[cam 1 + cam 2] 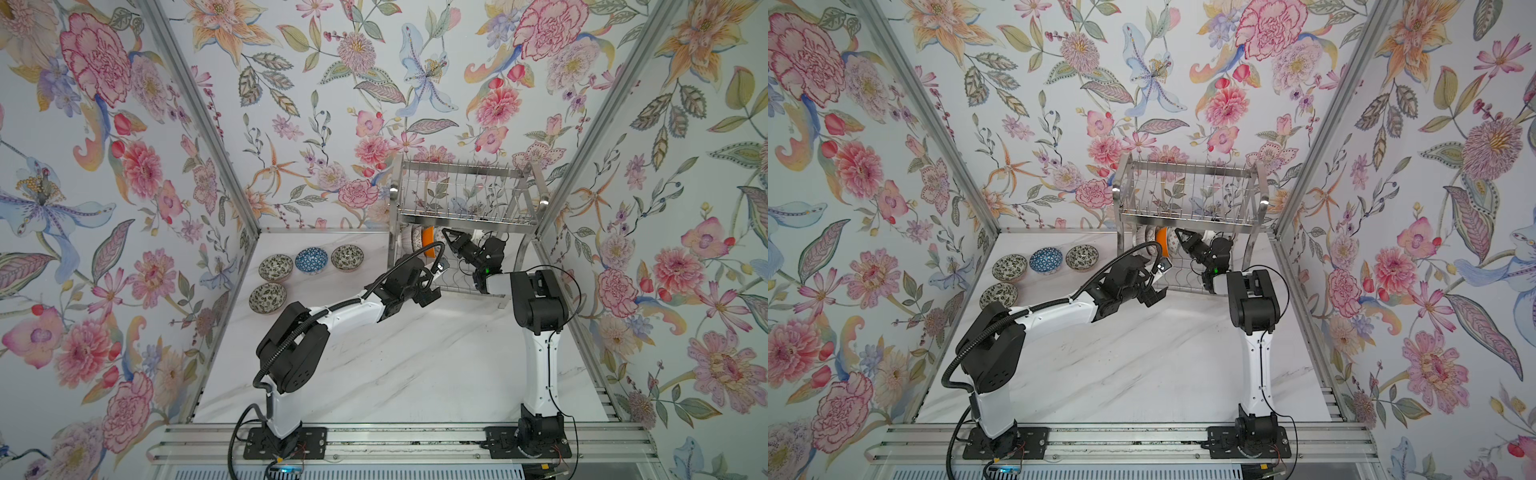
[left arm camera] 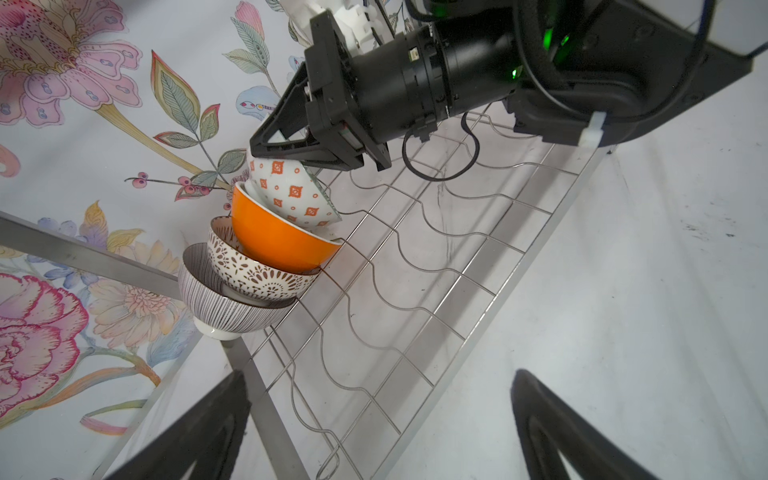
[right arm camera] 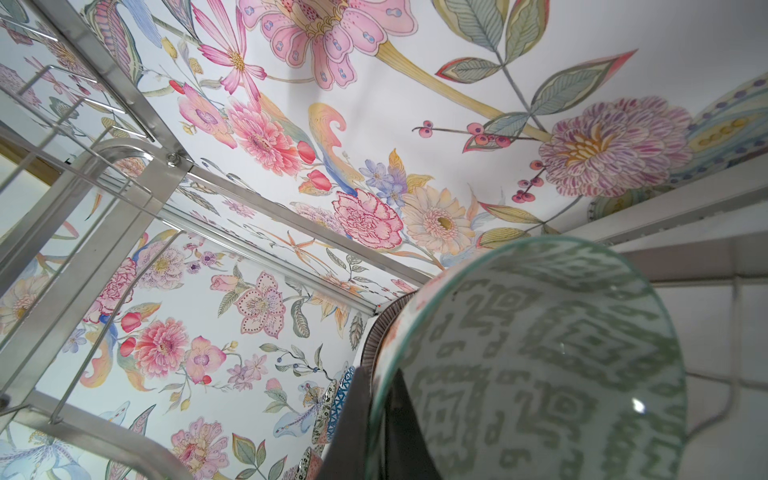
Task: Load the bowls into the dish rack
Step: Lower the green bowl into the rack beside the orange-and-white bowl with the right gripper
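My right gripper should go down next toward the rack's shelf wires (image 1: 1177,257) beside the orange bowl and let go of the green-patterned bowl's rim, because the green-patterned bowl is still higher than the orange one.
The dish rack (image 1: 461,222) (image 1: 1183,226) stands at the back right. Tilted on its lower wire shelf (image 2: 415,291) are a striped bowl (image 2: 216,299), a brown lace bowl (image 2: 253,274) and an orange bowl (image 2: 278,237) (image 1: 428,243). My right gripper (image 1: 448,236) (image 1: 1180,233) (image 2: 254,147) (image 3: 376,419) is shut on the rim of a fourth bowl (image 2: 291,191) (image 3: 540,365), white with orange diamonds outside and green-patterned inside, which leans on the orange one. My left gripper (image 1: 432,286) (image 1: 1156,286) (image 2: 382,436) hangs open and empty over the shelf's front edge.
Several bowls sit upright on the marble table at the left: a blue one (image 1: 311,260) (image 1: 1045,259) between two black-and-white ones (image 1: 275,267) (image 1: 347,257), and another (image 1: 267,297) nearer. The rack's upper tier (image 1: 457,187) overhangs my right gripper. Floral walls close in on three sides.
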`<state>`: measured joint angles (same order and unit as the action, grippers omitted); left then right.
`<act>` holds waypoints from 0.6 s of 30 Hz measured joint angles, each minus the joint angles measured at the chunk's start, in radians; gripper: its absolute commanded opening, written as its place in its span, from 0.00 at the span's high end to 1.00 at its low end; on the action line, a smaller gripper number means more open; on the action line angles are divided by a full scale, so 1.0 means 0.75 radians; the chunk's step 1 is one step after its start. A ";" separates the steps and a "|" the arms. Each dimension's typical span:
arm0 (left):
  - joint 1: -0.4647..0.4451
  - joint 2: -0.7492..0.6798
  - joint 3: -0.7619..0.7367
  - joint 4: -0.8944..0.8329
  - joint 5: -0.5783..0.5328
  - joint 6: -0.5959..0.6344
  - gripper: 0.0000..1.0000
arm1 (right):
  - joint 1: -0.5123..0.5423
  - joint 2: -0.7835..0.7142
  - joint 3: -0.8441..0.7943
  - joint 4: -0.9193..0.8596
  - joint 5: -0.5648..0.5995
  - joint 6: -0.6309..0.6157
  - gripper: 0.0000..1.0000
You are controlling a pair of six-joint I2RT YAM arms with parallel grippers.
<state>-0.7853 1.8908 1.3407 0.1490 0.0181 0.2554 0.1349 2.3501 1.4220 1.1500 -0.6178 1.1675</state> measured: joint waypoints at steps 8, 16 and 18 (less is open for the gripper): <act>0.000 0.000 0.000 0.000 -0.001 0.000 0.01 | 0.001 0.019 0.008 0.010 -0.012 0.017 0.96; 0.000 -0.001 -0.002 -0.001 -0.002 -0.001 0.01 | -0.001 0.054 0.009 0.027 -0.029 0.041 0.96; 0.000 -0.001 -0.002 -0.001 -0.004 -0.001 0.01 | -0.001 0.054 0.009 0.026 -0.029 0.040 0.96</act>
<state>-0.7853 1.8904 1.3396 0.1486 0.0154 0.2550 0.1341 2.3909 1.4288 1.1698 -0.6395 1.1976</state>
